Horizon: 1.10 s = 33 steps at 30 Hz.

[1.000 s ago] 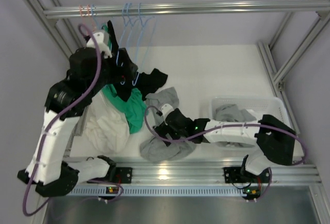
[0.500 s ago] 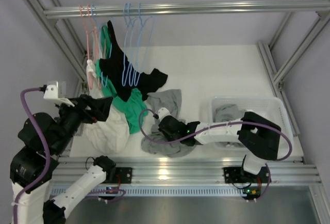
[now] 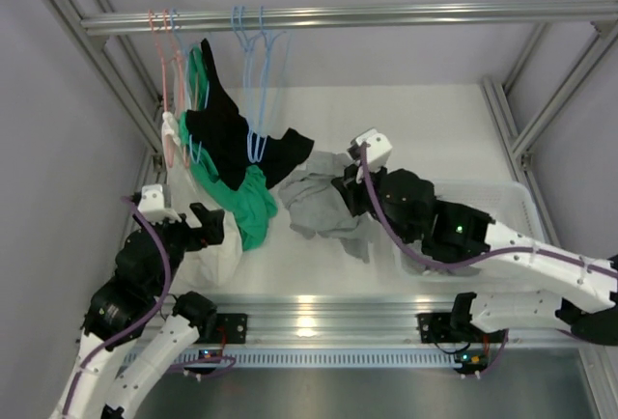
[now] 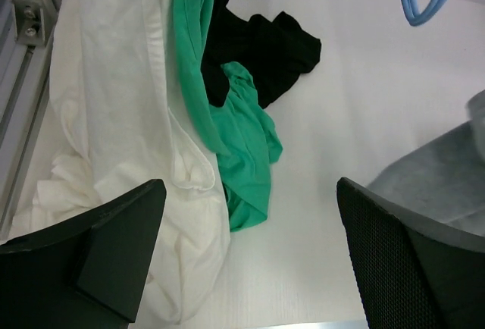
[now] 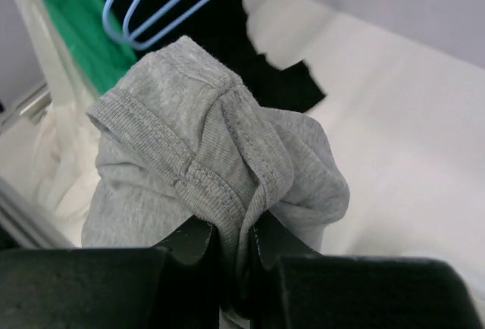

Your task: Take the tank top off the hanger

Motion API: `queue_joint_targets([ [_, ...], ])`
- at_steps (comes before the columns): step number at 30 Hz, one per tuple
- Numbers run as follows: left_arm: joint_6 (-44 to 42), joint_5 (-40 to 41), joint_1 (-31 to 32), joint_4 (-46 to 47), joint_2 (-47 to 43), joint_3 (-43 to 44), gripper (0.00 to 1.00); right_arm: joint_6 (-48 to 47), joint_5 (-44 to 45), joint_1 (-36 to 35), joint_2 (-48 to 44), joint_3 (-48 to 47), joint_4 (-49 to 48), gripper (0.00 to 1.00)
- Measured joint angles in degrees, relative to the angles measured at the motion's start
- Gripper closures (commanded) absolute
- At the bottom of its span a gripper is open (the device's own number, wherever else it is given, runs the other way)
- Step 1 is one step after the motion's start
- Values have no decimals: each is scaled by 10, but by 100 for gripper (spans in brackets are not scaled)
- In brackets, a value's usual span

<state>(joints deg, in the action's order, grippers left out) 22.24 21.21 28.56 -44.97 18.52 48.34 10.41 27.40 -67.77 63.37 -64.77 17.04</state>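
My right gripper moves over the white basket next, lowers inside and releases the shirt, since the grey tank top hangs clear of every hanger.
My right gripper is shut on a bunched fold of the grey tank top, whose ribbed hem bulges above the jaws. In the top view the grey tank top hangs from the right gripper over the middle of the table, off any hanger. Bare blue hangers hang on the rail behind it, and a blue hanger shows just beyond the shirt. My left gripper stands open and low at the near left, its jaws wide apart over the table with nothing between them.
Black, green and white garments hang from hangers at the left and trail onto the table. Pink hangers hang at the rail's left end. A white basket with grey clothes sits at the right, partly under my right arm.
The right gripper closed on the grey tank top and lifted it off the table toward the back. The left arm dropped from the hangers to the near left.
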Motion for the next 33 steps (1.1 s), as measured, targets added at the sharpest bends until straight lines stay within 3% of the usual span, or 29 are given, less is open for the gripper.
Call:
queue_joint_targets([
  [11,-1,38,0,48,-38,-5,1,-45,231,0,-123,-110,165,100],
  [20,-1,37,0,49,-38,-8,1,42,328,7,-231,-103,282,100],
  [24,-1,36,0,49,-37,-8,1,94,318,51,-239,-37,311,100],
  [30,-4,20,0,52,-34,-8,1,148,221,228,-219,97,342,100],
  [33,-10,9,0,53,-32,-8,1,173,189,242,-221,128,369,100],
])
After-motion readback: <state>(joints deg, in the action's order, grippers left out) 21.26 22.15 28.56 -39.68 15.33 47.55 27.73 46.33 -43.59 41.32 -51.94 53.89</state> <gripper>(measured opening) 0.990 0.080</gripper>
